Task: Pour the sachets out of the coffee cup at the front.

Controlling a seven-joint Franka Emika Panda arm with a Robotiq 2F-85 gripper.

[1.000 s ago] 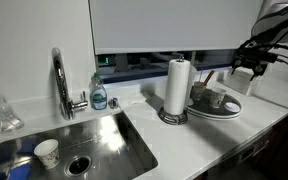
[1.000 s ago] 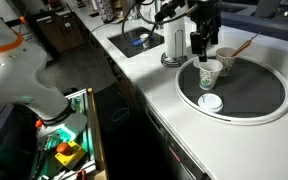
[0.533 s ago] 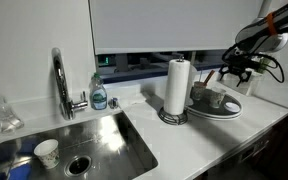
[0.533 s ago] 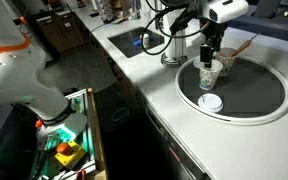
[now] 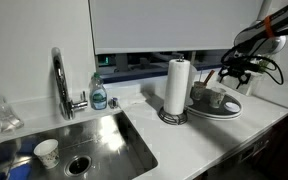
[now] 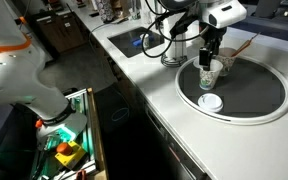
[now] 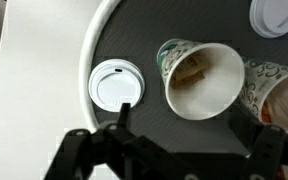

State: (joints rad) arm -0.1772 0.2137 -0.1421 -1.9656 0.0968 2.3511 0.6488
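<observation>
My open gripper moves down next so its fingers straddle the side of the coffee cup's rim by the white lid, since the coffee cup's opening lies just below it.
The coffee cup [image 7: 199,78] is a pale cup with a green-patterned side. It stands upright on a round dark tray [image 7: 134,40], with brownish sachets [image 7: 191,68] inside. It also shows in both exterior views [image 6: 210,73] [image 5: 216,98]. My gripper [image 7: 189,138] is open and empty, its jaws spread wide just short of the cup's mouth. In the second exterior view the gripper [image 6: 210,55] [image 5: 234,76] hangs right above the cup.
A second patterned cup [image 7: 284,95] with a stirrer touches the first. A white lid [image 7: 114,85] lies on the tray, another lid [image 7: 279,15] farther off. A paper-towel roll [image 5: 178,88] stands beside the tray. A sink [image 5: 74,150] holds a speckled paper cup [image 5: 46,152].
The arm has swung in from the side and come down over the cup on the tray. In the last half second it has hardly moved.
</observation>
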